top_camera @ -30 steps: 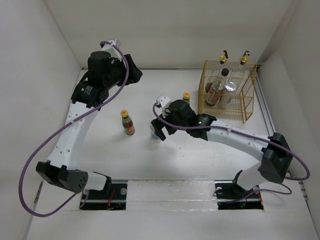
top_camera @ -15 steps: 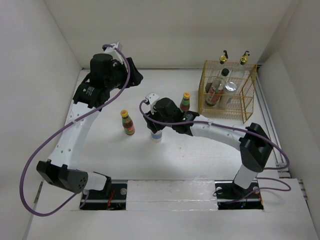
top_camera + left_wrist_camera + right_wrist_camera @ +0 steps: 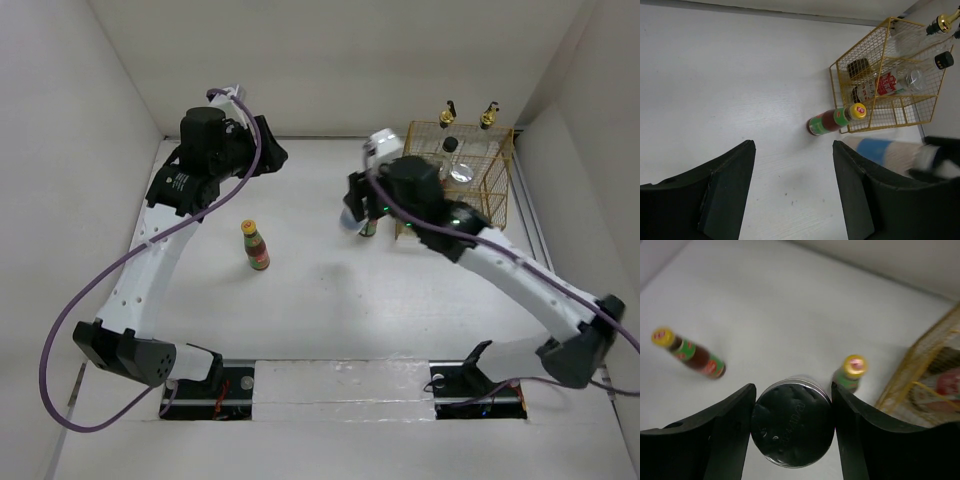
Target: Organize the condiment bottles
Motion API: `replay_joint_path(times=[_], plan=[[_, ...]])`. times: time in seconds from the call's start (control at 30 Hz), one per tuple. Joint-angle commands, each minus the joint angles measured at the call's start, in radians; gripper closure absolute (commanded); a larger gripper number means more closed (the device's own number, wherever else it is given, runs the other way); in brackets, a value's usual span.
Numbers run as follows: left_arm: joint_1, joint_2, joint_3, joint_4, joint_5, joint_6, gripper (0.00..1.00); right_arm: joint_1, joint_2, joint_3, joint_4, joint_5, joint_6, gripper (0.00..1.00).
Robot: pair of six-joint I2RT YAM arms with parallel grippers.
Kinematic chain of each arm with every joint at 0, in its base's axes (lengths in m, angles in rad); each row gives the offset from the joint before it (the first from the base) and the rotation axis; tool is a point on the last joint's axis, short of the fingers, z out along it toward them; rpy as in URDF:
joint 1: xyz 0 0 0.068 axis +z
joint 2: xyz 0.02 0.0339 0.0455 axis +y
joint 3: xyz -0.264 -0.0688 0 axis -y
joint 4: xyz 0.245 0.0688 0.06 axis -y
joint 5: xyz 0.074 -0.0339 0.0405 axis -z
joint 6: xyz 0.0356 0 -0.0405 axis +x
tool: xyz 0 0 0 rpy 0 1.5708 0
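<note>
The basket's free near corner (image 3: 486, 192) is to my right gripper's right in the top view, so I will move across and lower the silver-capped bottle there next.
My right gripper (image 3: 353, 208) is shut on a short silver-capped bottle with a blue label (image 3: 792, 424) and holds it above the table, just left of the yellow wire basket (image 3: 492, 205). It shows blurred in the left wrist view (image 3: 883, 151). One yellow-capped sauce bottle (image 3: 368, 228) stands right beside it by the basket, also seen from both wrists (image 3: 852, 372) (image 3: 834, 119). The other yellow-capped bottle (image 3: 255, 245) stands alone at centre left (image 3: 690, 354). The basket holds the black-capped red-labelled bottle (image 3: 883, 84), a silver-capped one (image 3: 462, 174) and two gold-spouted bottles (image 3: 447, 115). My left gripper (image 3: 792, 145) is open and empty at the back left (image 3: 270, 150).
White walls close in the table at the back and both sides. The basket (image 3: 877, 117) stands in the back right corner (image 3: 927, 382). Purple cables hang off both arms.
My right gripper has lifted the blue-labelled silver-capped bottle from the middle of the table and carried it back and right, up to the basket. The left arm has barely moved.
</note>
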Motion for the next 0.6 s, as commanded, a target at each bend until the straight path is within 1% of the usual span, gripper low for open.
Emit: replay_joint_path(times=[0.0, 0.07, 0.1, 0.13, 0.2, 0.23, 0.3, 0.33, 0.43, 0.47, 0.57], plan=[[0.006, -0.012, -0.012, 0.028, 0.019, 0.007, 0.41, -0.149, -0.177, 0.087, 0.004, 0.097, 0.024, 0.58], [0.006, -0.012, -0.012, 0.028, 0.019, 0.007, 0.41, -0.241, -0.232, 0.111, -0.022, 0.115, 0.044, 0.59], [0.006, -0.012, -0.021, 0.028, 0.019, 0.007, 0.41, -0.339, -0.242, 0.123, -0.047, 0.125, 0.054, 0.59], [0.006, -0.012, -0.021, 0.028, 0.028, 0.007, 0.41, -0.387, -0.251, 0.149, -0.047, 0.125, 0.063, 0.59], [0.006, -0.012, -0.01, 0.028, 0.028, 0.007, 0.41, -0.476, -0.251, 0.173, -0.056, 0.125, 0.076, 0.6], [0.006, -0.001, 0.001, 0.019, 0.028, 0.007, 0.41, -0.566, -0.222, 0.208, -0.056, 0.11, 0.076, 0.6], [0.006, -0.001, 0.01, 0.01, 0.028, 0.007, 0.41, -0.643, -0.193, 0.234, -0.056, 0.099, 0.076, 0.62], [-0.003, -0.001, 0.01, 0.01, 0.019, 0.007, 0.41, -0.709, -0.181, 0.243, -0.045, 0.099, 0.076, 0.62], [-0.003, 0.008, 0.021, 0.01, 0.019, 0.007, 0.41, -0.786, -0.145, 0.227, 0.025, 0.088, 0.1, 0.62], [-0.003, 0.008, 0.021, 0.01, 0.019, 0.007, 0.41, -0.839, -0.135, 0.226, 0.051, 0.077, 0.113, 0.62], [-0.003, 0.008, 0.01, 0.019, 0.028, 0.007, 0.41, -0.915, -0.069, 0.249, 0.073, 0.036, 0.122, 0.62]])
